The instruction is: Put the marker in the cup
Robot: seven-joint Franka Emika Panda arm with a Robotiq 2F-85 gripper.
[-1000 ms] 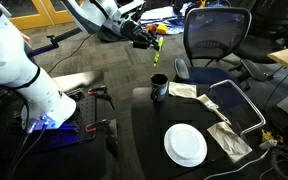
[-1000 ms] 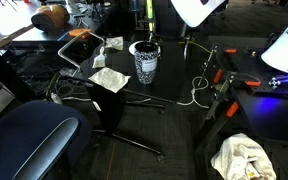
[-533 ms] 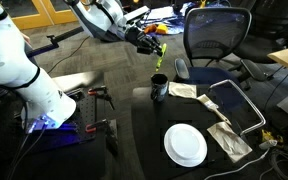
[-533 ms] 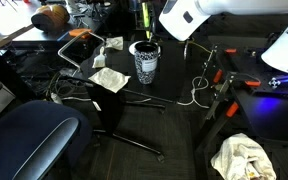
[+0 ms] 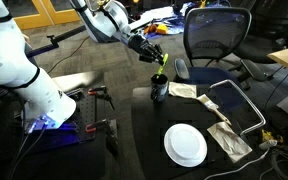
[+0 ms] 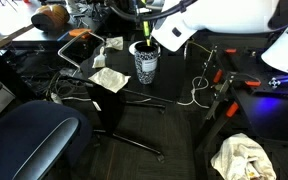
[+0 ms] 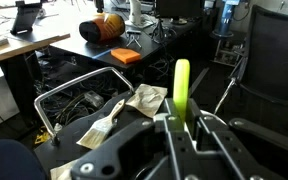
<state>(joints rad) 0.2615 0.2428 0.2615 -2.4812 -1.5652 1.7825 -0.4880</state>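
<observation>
The robot will next move its gripper down toward the cup's rim and release the marker inside, since the marker hangs upright with its lower end at the black cup's opening point(image 5: 159, 79).
My gripper point(image 5: 156, 57) is shut on the yellow-green marker point(image 5: 161, 61) and holds it in the air just above the black cup point(image 5: 159, 89), which stands on the dark table. In an exterior view the marker point(image 6: 144, 27) hangs upright over the cup point(image 6: 144, 62), which looks patterned here, with the gripper point(image 6: 146, 18) above it. In the wrist view the marker point(image 7: 181, 88) sticks out between the two fingers point(image 7: 183, 124). The cup is hidden in the wrist view.
A white plate point(image 5: 185, 145) lies on the dark table. Crumpled cloths point(image 5: 182, 90) and a paintbrush point(image 5: 230, 140) lie near a metal rack point(image 5: 242, 103). An office chair point(image 5: 216, 38) stands behind the table. Cables point(image 6: 196, 90) trail beside the cup.
My gripper has moved down and towards the cup with the marker in it. The arm now fills more of the view above the cup.
</observation>
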